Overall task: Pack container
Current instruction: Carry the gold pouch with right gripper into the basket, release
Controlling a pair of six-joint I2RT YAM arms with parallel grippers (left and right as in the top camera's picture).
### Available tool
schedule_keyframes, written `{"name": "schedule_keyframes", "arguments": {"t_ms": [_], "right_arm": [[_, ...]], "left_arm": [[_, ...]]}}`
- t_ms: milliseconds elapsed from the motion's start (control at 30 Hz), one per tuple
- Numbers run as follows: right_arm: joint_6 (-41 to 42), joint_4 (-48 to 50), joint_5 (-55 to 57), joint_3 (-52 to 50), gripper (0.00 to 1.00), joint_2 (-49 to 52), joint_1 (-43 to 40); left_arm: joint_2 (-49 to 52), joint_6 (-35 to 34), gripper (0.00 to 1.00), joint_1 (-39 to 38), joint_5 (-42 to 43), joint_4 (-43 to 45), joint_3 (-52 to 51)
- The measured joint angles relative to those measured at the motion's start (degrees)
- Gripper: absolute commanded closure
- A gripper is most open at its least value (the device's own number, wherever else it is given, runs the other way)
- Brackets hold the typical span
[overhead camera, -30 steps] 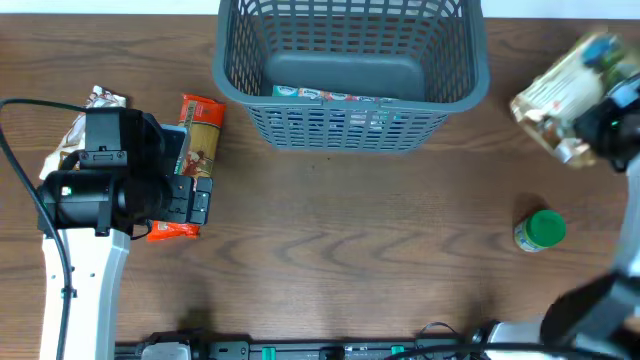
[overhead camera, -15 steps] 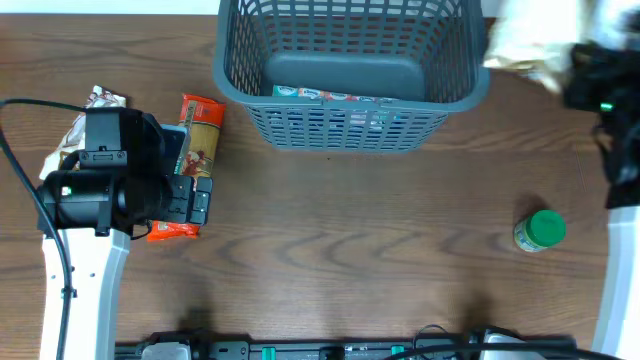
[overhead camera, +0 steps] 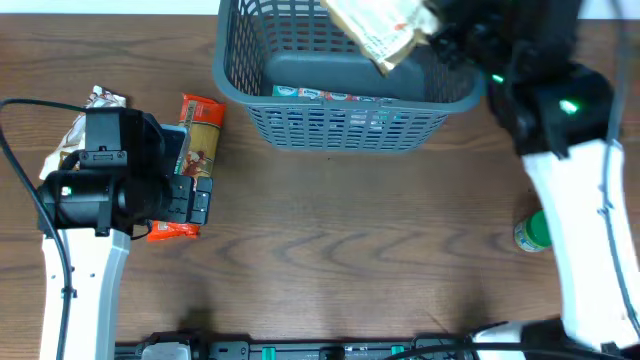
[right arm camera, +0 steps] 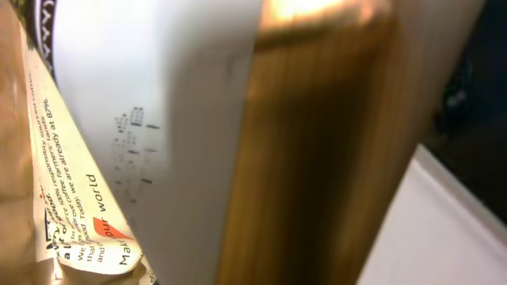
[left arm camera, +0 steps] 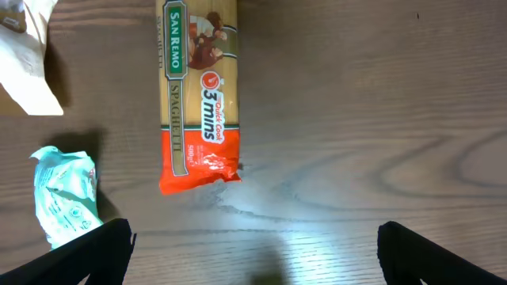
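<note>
My right gripper shifts to the left in the overhead view next, then lowers the bag into the basket before opening.
The container, a grey-blue lattice basket [overhead camera: 350, 120], stands at the back centre with a flat packet [overhead camera: 330, 96] lying inside. My right gripper [overhead camera: 432, 32] is shut on a gold-and-cream foil coffee packet [overhead camera: 380, 28] and holds it in the air over the basket's right half. The coffee packet's printed edge shows in the blurred right wrist view [right arm camera: 71, 214]; the fingers do not show there. My left gripper [left arm camera: 253, 257] is open and empty, well above the table below the end of a spaghetti packet [left arm camera: 198, 87]. It sits at the left in the overhead view [overhead camera: 195, 200].
A teal packet [left arm camera: 67, 194] and a pale paper bag [left arm camera: 28, 71] lie left of the spaghetti. A patterned packet [overhead camera: 100, 100] lies at the far left. A green-lidded jar [overhead camera: 530, 232] stands at the right, partly behind my right arm.
My right arm has swung left from the table's right edge, carrying the coffee packet to above the basket. The left arm has not moved.
</note>
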Motion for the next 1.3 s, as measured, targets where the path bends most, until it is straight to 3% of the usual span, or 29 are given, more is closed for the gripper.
{"name": "schedule_keyframes", "arguments": {"t_ms": [200,533,1000,1033,1067,1100,1200,1300], "right_arm": [[-4.5,4.4,1.0,1.5,0.99,10.2,2.6],[-5.4,2.5,1.5,1.5,0.99,23.8,4.2],[-5.4,-3.1,-0.4,2.8,0.98,29.1,5.6],[-5.4,-3.5,-0.6,3.0,0.88,29.3,5.6],[-5.0,-3.8,-0.7,3.1,0.71,29.4,5.7],[-4.7,-4.0,-0.9,3.2,0.62,29.6,5.7],[-4.6,-5.0,-1.4,3.2,0.49,29.7,5.7],[-4.3,-5.1,-1.4,3.2,0.48,29.7,5.7]], "left_arm": [[0.0,0.0,0.01,0.0,0.0,0.0,0.0],[0.0,0.0,0.01,0.0,0.0,0.0,0.0],[0.0,0.0,0.01,0.0,0.0,0.0,0.0],[0.0,0.0,0.02,0.0,0.0,0.0,0.0],[0.0,0.0,0.01,0.0,0.0,0.0,0.0],[0.0,0.0,0.02,0.0,0.0,0.0,0.0],[0.0,0.0,0.01,0.0,0.0,0.0,0.0],[0.0,0.0,0.01,0.0,0.0,-0.1,0.0]]}}
